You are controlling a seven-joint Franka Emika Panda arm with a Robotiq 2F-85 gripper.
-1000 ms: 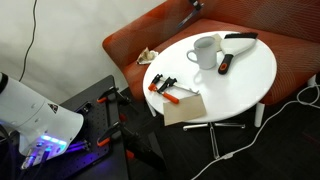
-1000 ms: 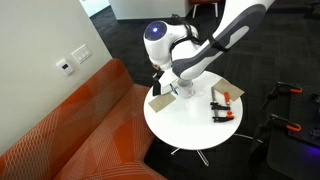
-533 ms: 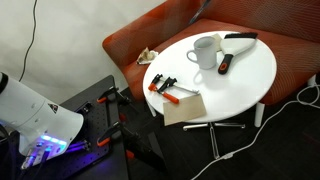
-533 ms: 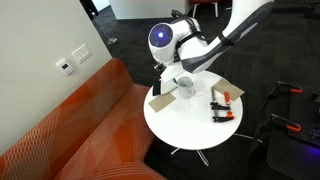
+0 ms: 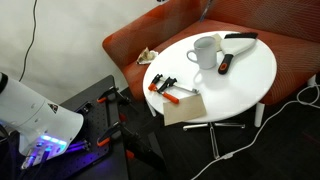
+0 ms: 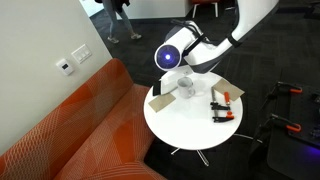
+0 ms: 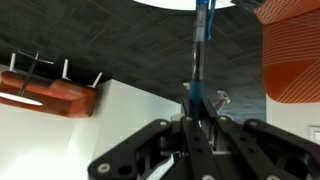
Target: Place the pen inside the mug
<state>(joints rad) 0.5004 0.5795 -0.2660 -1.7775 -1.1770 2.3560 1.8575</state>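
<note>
My gripper moves down toward the white mug's opening next and releases the blue pen inside, because the pen still hangs high above the upright mug.
In the wrist view my gripper is shut on a blue pen, which sticks straight out past the fingertips. It hangs high over the edge of the white round table, with dark carpet beyond. The white mug stands upright on the table's far side; it also shows in an exterior view just below my arm. The mug is not in the wrist view. The gripper itself is out of frame or hidden in both exterior views.
Orange-and-black clamps and a cardboard piece lie at the table's near edge. A black-and-red tool lies beside the mug. The orange sofa wraps behind the table. No clamp shows in the wrist view.
My arm has swung toward the mug. The gripper tip seen at the top of an exterior view a second ago has left the frame. The table items have not moved.
</note>
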